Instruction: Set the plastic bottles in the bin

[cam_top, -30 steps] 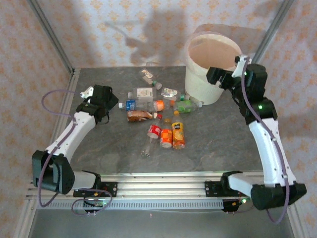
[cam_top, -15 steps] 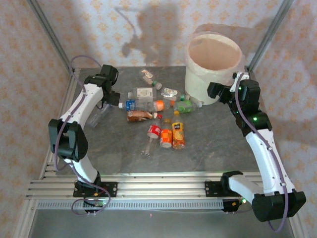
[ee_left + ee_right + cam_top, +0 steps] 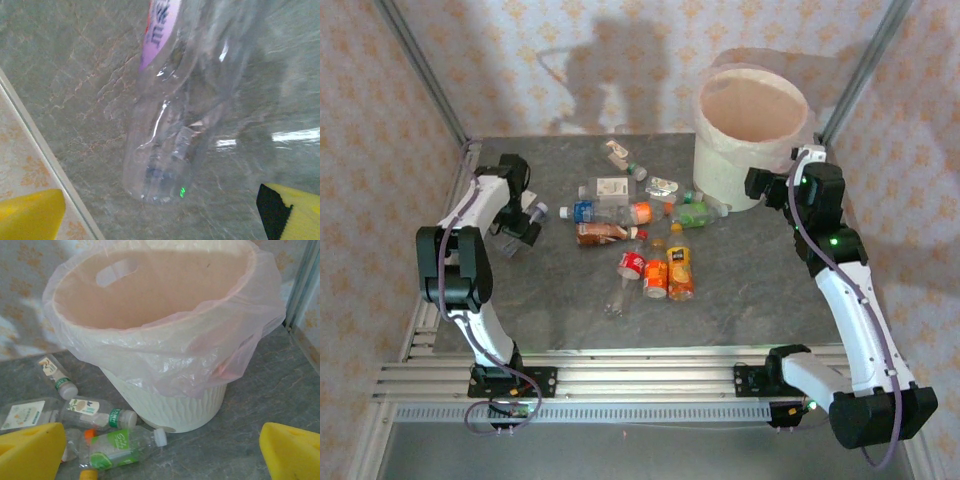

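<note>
The left gripper moves down onto the bottom end of the clear plastic bottle next and closes there, since that end lies below its open fingers.
Several plastic bottles [image 3: 630, 235] lie in a loose pile mid-table, left of the bin [image 3: 720, 170]. One clear bottle [image 3: 527, 222] with a purple label lies apart near the left edge. My left gripper [image 3: 523, 232] hangs over it, open. In the left wrist view that bottle [image 3: 170, 140] lies on the table just beyond my left gripper [image 3: 160, 217], not gripped. My right gripper [image 3: 758, 186] stands open beside the bin's right flank. The right wrist view has the bin [image 3: 185, 405] ahead of my right gripper [image 3: 161, 452], with a green-labelled bottle [image 3: 117, 447] at its foot.
A metal frame rail [image 3: 45, 155] runs along the table's left edge, close to the clear bottle. A red-labelled bottle [image 3: 616, 298] lies at the front of the pile. Frame posts [image 3: 865, 70] rise behind the bin. Patterned walls enclose the table.
The left arm has raised its elbow and swung its gripper back and then down over the clear bottle at the left edge. The right gripper has sunk from the bin's rim to its side.
</note>
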Controlling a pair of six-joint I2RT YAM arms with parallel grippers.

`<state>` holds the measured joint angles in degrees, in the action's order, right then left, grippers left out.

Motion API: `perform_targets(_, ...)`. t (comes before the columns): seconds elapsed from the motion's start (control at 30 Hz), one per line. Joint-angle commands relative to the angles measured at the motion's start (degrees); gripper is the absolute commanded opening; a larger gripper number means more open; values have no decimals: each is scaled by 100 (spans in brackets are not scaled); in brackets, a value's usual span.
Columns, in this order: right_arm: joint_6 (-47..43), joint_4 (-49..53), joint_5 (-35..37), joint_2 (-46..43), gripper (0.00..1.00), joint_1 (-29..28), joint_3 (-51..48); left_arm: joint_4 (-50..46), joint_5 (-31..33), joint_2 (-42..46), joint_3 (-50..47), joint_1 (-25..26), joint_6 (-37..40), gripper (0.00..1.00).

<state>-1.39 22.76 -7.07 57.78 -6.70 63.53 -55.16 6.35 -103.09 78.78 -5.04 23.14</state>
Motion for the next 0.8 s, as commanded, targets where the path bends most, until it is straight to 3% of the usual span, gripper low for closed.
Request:
perform_targets(0.0,-375,199,258,-120,99,-24,128,986,-72,322,-522,-291,306,100)
perform_targets(0.27,-486,355,273,-250,99,-22,2,1485,83,-267,-681,-365,386,89)
perform_targets(0.6,-283,413,222,-270,99,-24,-38,1711,-591,-598,-654,-302,158,73)
perform_targets(0.77,-204,422,219,-311,99,-24,-120,1510,-898,-585,-470,-298,89,57)
